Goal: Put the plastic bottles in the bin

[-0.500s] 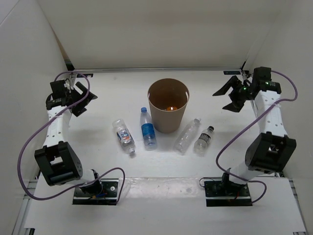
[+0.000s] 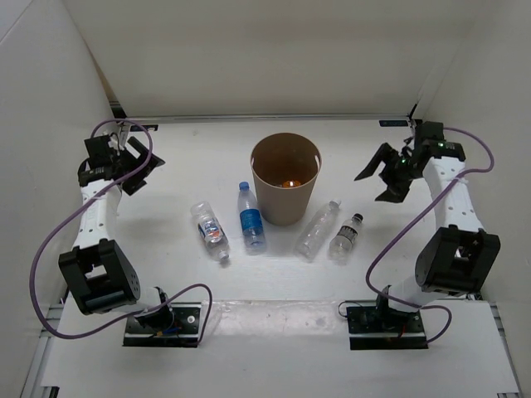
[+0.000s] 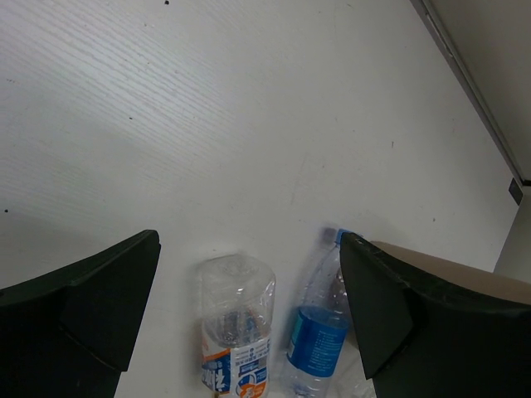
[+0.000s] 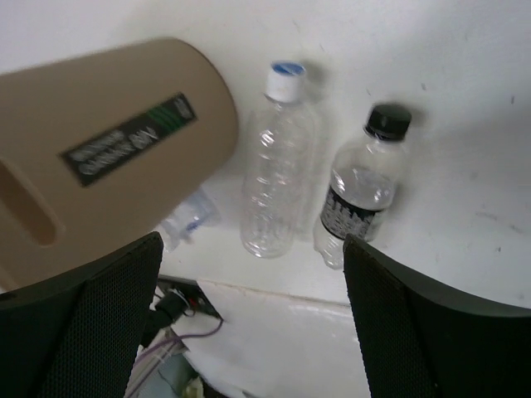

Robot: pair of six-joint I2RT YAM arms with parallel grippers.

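Observation:
The short black-capped bottle lies nearest. I need to move my right gripper down, back and to the left in the top view, astride the black-capped bottle's body below its cap.
The tan bin stands upright mid-table. Four clear bottles lie on the table near it. The white-and-blue-labelled bottle and the blue-labelled bottle lie to its left. The plain bottle and the short black-capped bottle lie to its right. My left gripper is open and empty at the far left; its wrist view shows the two left bottles. My right gripper is open and empty, above and right of the right-hand bottles; its wrist view shows the plain bottle, the black-capped bottle and the bin.
White walls close in the table at the back and on both sides. The arm bases and purple cables sit at the near edge. A strip of tape runs along the table's front.
My right gripper has moved a little left and forward, toward the right-hand bottles. The left arm has hardly moved. The bottles and bin are unmoved.

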